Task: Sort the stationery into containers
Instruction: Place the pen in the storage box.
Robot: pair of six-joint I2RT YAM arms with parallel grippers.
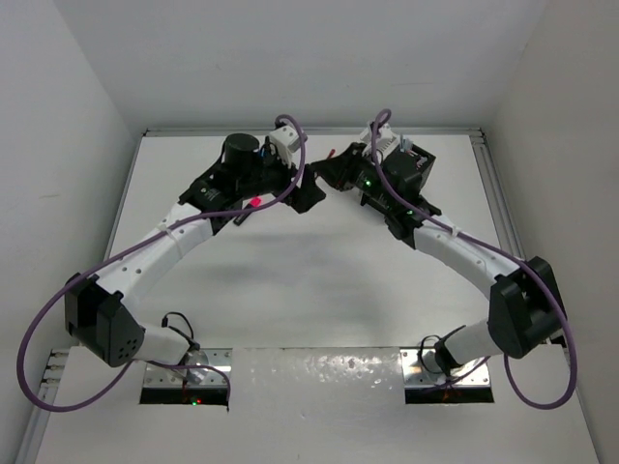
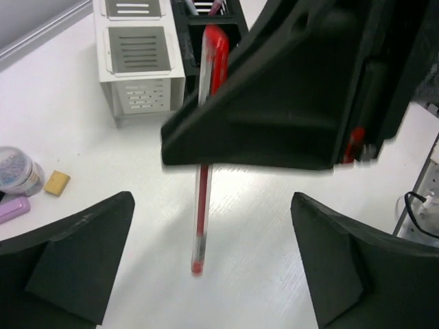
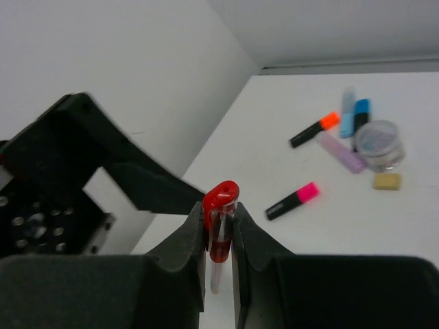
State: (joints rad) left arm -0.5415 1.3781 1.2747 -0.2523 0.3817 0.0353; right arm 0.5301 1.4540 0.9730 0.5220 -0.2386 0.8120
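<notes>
The red pen needs to swing with my right gripper to the gripper's right in the top view, over the black box's far section [image 1: 416, 154] that already holds pens. The pen should be released there.
My right gripper [image 3: 219, 211] is shut on the red-capped end of a clear red pen [image 3: 223, 195] and holds it tip down above the table. In the left wrist view the pen [image 2: 200, 226] hangs from the right gripper [image 2: 274, 103], its tip between my left gripper's [image 2: 211, 205] wide-open, empty fingers. The joined white box [image 2: 137, 62] and black box [image 2: 212, 34] stand just behind the pen. In the top view both grippers, left [image 1: 308, 193] and right [image 1: 331, 174], meet at the table's far middle.
Loose on the table: an orange-tipped highlighter [image 3: 313, 130], a pink-tipped one [image 3: 291, 201], blue ones [image 3: 355, 114], a purple one [image 3: 341, 152], the small clear tub [image 3: 377, 142] and the tan eraser [image 3: 387, 181]. The tub [image 2: 17, 171] and eraser [image 2: 57, 182] lie left of my left gripper.
</notes>
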